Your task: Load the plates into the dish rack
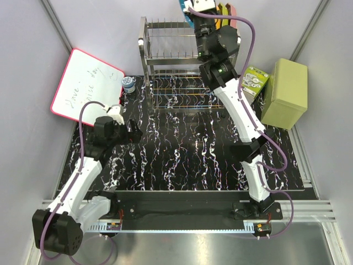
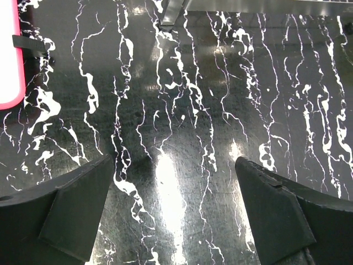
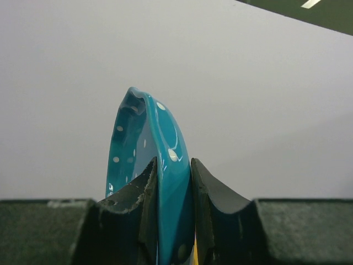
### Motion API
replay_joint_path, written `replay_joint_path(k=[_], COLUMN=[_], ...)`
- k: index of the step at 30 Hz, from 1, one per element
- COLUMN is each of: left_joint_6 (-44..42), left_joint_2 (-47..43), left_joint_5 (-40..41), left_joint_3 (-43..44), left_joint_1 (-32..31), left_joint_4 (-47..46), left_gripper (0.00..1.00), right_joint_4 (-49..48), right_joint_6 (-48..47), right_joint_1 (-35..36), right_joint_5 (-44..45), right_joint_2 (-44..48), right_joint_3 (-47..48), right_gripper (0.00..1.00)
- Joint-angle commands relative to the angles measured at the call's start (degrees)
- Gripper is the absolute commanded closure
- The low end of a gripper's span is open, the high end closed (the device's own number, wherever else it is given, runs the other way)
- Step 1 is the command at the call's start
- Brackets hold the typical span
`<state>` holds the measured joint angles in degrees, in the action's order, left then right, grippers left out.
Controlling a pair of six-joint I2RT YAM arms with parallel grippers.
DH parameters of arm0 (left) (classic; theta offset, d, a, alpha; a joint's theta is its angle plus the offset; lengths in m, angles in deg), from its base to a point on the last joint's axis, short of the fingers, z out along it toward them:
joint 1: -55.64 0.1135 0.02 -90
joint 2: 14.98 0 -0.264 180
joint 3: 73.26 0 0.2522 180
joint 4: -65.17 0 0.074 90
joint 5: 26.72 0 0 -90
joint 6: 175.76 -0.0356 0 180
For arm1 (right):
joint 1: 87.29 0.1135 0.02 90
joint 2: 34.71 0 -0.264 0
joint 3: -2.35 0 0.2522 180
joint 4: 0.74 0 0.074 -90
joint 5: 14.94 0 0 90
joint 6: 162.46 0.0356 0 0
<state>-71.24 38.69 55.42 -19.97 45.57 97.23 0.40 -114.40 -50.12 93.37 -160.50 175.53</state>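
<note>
The blue dotted plate is still above the wires, so the robot's right gripper should lower it toward the metal dish rack point(image 1: 165, 61) beside the orange plate and release it.
My right gripper point(image 3: 174, 165) is shut on the rim of the blue dotted plate point(image 3: 144, 138) and holds it on edge, facing a plain grey wall. In the top view the right gripper point(image 1: 194, 8) holds this plate point(image 1: 182, 6) high, above the back of the metal dish rack point(image 1: 165, 61), near its middle. Edges of the yellow-green point(image 1: 222, 9), orange and pink point(image 1: 233, 10) plates show behind the right wrist; what they stand in is hidden. My left gripper point(image 1: 134, 132) is open and empty, low over the black marbled table point(image 2: 182, 110).
A pink-framed whiteboard point(image 1: 85, 88) leans at the back left, with a small jar point(image 1: 128, 84) beside it. A pale green box point(image 1: 285, 93) and a green packet point(image 1: 253, 83) stand to the right of the rack. A rack foot point(image 2: 171, 14) shows in the left wrist view.
</note>
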Motion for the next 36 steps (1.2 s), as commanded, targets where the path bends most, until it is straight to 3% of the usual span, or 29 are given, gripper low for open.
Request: replay_joint_path(k=[1,11,36], left_joint_6=[-2.21,-4.94,-1.52], left_joint_2=[-3.21,-3.57,-5.50], left_joint_5=[-2.34,-1.20,-2.43], left_joint_3=[-1.03,-0.50,-5.25], left_joint_1=[0.31,0.31,0.22], left_joint_4=[-3.54,-3.36,-6.70], left_gripper=[0.01,0.01,0.01], right_joint_4=[-13.04,-9.70,-10.75], right_joint_6=[-3.42,-2.19,-3.86], right_joint_1=[-2.27,-6.49,-5.79], right_joint_5=[2.52,6.57,10.35], right_joint_2=[2.40,0.29,-7.09], right_joint_3=[2.40,1.87,2.83], right_gripper=[1.00,1.00,1.00])
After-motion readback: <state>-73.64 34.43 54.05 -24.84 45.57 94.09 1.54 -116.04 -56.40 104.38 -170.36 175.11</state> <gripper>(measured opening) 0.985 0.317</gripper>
